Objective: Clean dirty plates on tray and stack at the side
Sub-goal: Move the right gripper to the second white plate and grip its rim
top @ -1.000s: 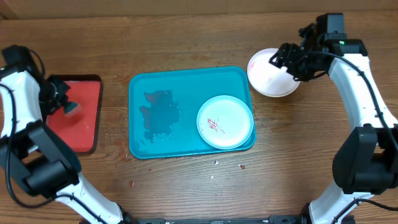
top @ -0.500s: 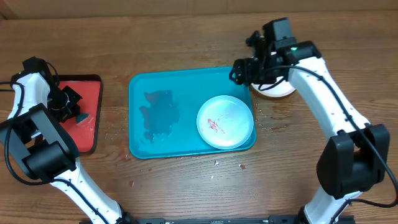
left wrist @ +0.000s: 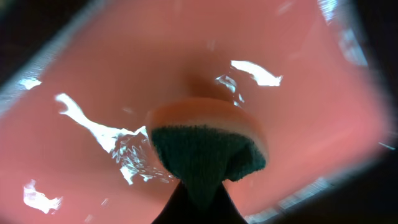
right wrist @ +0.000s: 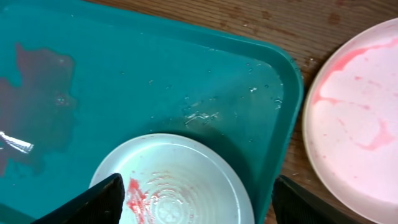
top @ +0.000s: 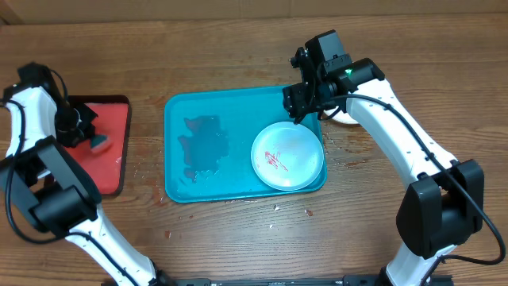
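Note:
I will lower my right gripper next and bring it back onto the rim of the white plate on the tray, on the side nearest the other white plate, because its open fingers are above and beyond the smeared plate on the tray.
The teal tray lies mid-table. A white plate with a red smear sits in its right half and also shows in the right wrist view. My right gripper is open and empty above the tray's far right corner, its fingers spread over the white plate on the tray. A white plate with a pink film lies on the table right of the tray, mostly hidden under my arm in the overhead view. My left gripper is shut on a sponge. The yellow-green plate is out of view.
A red tray with a dark rim lies at the far left, wet under the sponge. A dark puddle covers a small part of the teal tray's left half. Small crumbs lie on the wood in front of the tray.
My right arm has swung left from the white plate beside the tray to above the tray's far right corner. My left gripper has shifted slightly over the red tray with the sponge.

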`<state>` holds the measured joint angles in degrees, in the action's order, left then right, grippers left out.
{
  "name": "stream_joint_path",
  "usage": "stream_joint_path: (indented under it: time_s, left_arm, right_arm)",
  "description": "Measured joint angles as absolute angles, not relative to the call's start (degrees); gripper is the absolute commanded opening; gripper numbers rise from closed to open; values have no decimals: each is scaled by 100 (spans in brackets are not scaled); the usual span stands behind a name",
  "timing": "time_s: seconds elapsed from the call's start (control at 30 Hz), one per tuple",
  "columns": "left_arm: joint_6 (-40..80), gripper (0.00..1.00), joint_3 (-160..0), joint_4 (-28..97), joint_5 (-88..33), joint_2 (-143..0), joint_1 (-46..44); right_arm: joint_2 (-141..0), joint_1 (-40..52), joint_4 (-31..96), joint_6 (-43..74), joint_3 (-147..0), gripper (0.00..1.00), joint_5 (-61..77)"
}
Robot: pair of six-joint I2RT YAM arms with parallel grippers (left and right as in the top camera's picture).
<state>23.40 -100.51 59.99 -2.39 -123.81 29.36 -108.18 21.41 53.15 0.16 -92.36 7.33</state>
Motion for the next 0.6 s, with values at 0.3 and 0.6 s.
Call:
stream_joint_path:
  time_s: [0.3, 0.6]
  left_arm:
    - [2335, 4, -10197, 5957, -86, -11480, 2934]
    - [2338, 4, -10195, 6149, 69, -11487, 2934]
  right_arm:
    - [-10818, 2141, 4737, -539, -8458, 70, 646]
    - [-10857, 2141, 4460, -666, -7953, 69, 537]
